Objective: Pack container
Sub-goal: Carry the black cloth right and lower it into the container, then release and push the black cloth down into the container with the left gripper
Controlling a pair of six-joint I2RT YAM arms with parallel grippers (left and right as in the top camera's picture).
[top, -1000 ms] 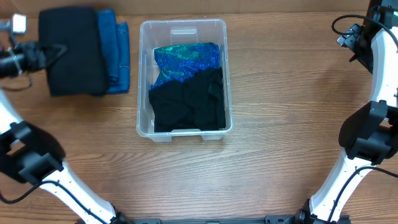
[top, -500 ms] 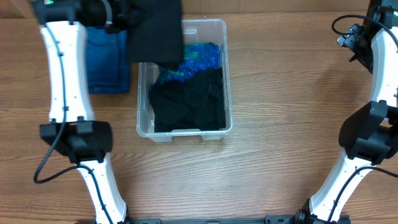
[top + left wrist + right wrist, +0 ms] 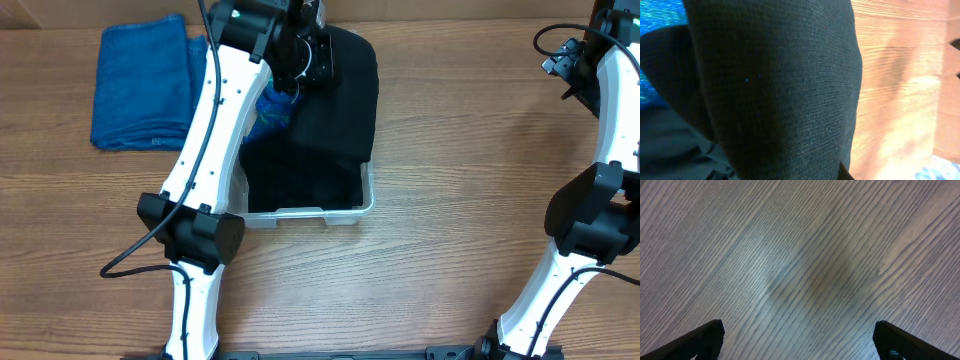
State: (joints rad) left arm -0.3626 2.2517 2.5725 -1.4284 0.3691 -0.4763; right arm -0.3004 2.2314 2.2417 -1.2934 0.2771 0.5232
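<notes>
The black cloth overhangs the bin's rim, so next my left gripper should go left in the overhead view, down into the bin's far end, and release it.
The container (image 3: 310, 214), a clear plastic bin, stands at the table's middle with dark cloth (image 3: 290, 180) and a shiny blue cloth (image 3: 268, 112) inside. My left gripper (image 3: 316, 60) hangs over its far end, shut on a folded black cloth (image 3: 345, 100) that drapes over the bin's far right part and hides that rim. In the left wrist view this black cloth (image 3: 775, 85) fills most of the frame and hides the fingers. My right gripper (image 3: 800, 340) is open over bare wood, far from the bin at the table's far right (image 3: 562, 62).
A folded blue towel (image 3: 145, 88) lies on the table left of the container. My left arm (image 3: 205, 150) runs from the near left up across the bin's left side. The right arm (image 3: 600, 200) stands along the right edge.
My left arm has swung right, carrying the black cloth from on top of the blue towel to over the container. The blue towel now lies uncovered. The right arm has not moved.
</notes>
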